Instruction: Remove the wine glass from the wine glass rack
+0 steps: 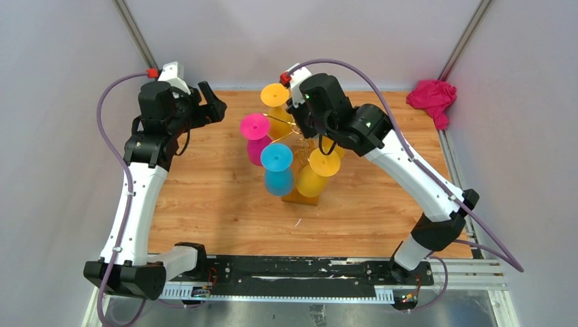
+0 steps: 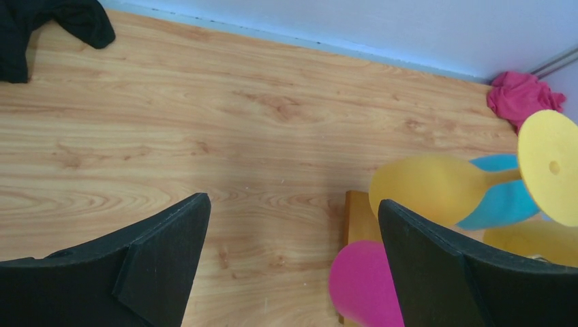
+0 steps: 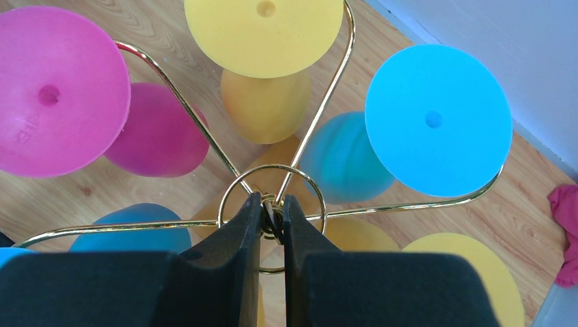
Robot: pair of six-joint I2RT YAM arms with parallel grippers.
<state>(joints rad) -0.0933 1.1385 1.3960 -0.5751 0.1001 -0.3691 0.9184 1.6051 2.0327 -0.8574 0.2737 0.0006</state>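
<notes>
My right gripper guides the top of the central post [image 3: 272, 215] outward toward the back wall next. Then it opens to release it, as the post's top sits between its fingers.
The wine glass rack [image 1: 298, 138] is gold wire on a wooden base [image 1: 300, 197] at the table's middle. Several plastic wine glasses hang upside down from its arms: pink [image 1: 255, 128], blue [image 1: 277, 158], yellow at the back [image 1: 275, 95] and yellow at the front right [image 1: 324, 163]. My right gripper [image 3: 272, 211] is shut on the top of the rack's central post, inside the gold ring [image 3: 272, 166]. My left gripper [image 2: 293, 201] is open and empty, left of the rack. The pink glass's bowl [image 2: 361, 286] lies just inside its right finger [image 2: 436, 272].
A pink cloth [image 1: 433, 99] lies at the back right corner. A black cloth [image 2: 48, 27] lies at the back left in the left wrist view. Grey walls stand close around the wooden table [image 1: 204, 197].
</notes>
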